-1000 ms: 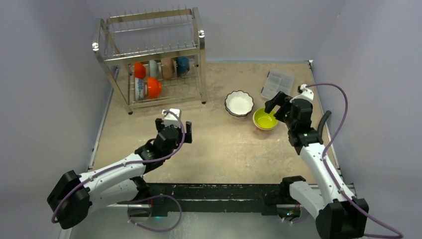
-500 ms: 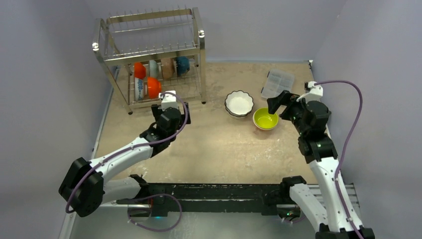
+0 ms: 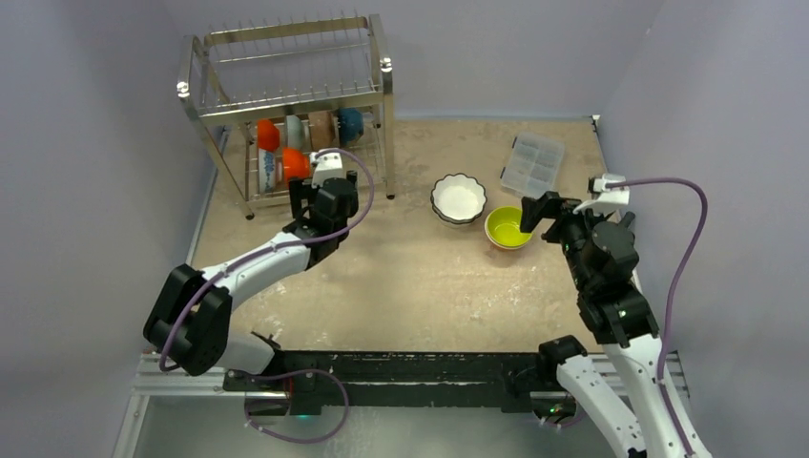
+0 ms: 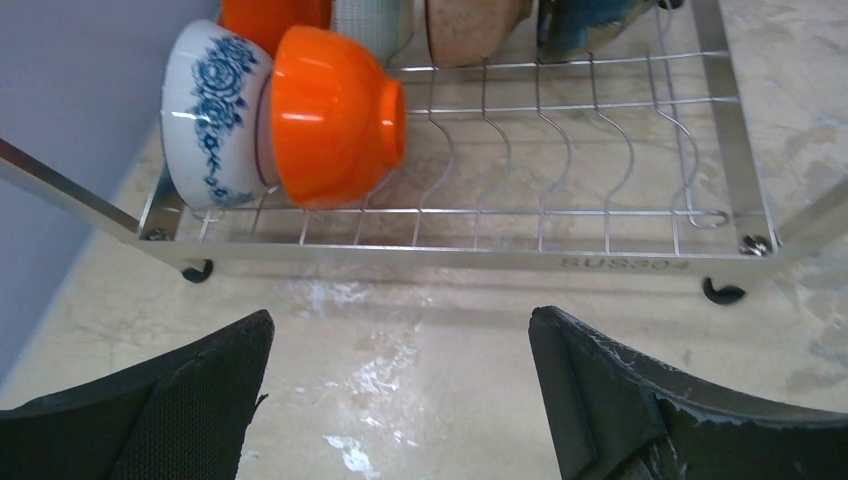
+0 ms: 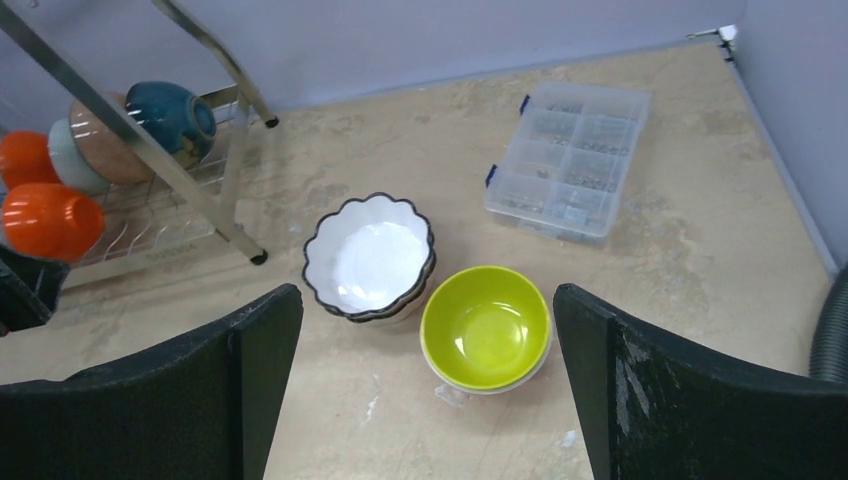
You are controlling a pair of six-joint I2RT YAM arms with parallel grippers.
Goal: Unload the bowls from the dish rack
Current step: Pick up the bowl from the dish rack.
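The front orange bowl [image 3: 296, 164] [image 4: 330, 120] is the next thing for my left gripper to reach, outward and to its left in the top view, with one finger beside the bowl's clear foot.
The steel dish rack [image 3: 286, 101] stands at the far left. Its lower tier holds an orange bowl [image 3: 295, 166] against a blue-patterned bowl [image 3: 268, 170], and behind them another orange [image 3: 268, 135], a pale, a tan [image 3: 321, 129] and a teal bowl [image 3: 350, 124]. My left gripper [image 3: 324, 187] is open and empty, just in front of the rack's lower rail [image 4: 450, 250], with the orange bowl [image 4: 335, 115] ahead to the left. A white scalloped bowl sits on the table beside a yellow-green bowl [image 3: 508, 227]. My right gripper [image 3: 551, 212] is open and empty, above and right of the yellow-green bowl [image 5: 485, 325].
A clear plastic compartment box [image 3: 532, 163] lies at the far right, behind the unloaded bowls. The rack's upper tier holds nothing. Grey walls close in the left, back and right sides. A black hose [image 5: 830, 335] hangs at the right.
My left gripper has moved forward to the rack's front. My right gripper has pulled back and up from the yellow-green bowl, which stays on the table.
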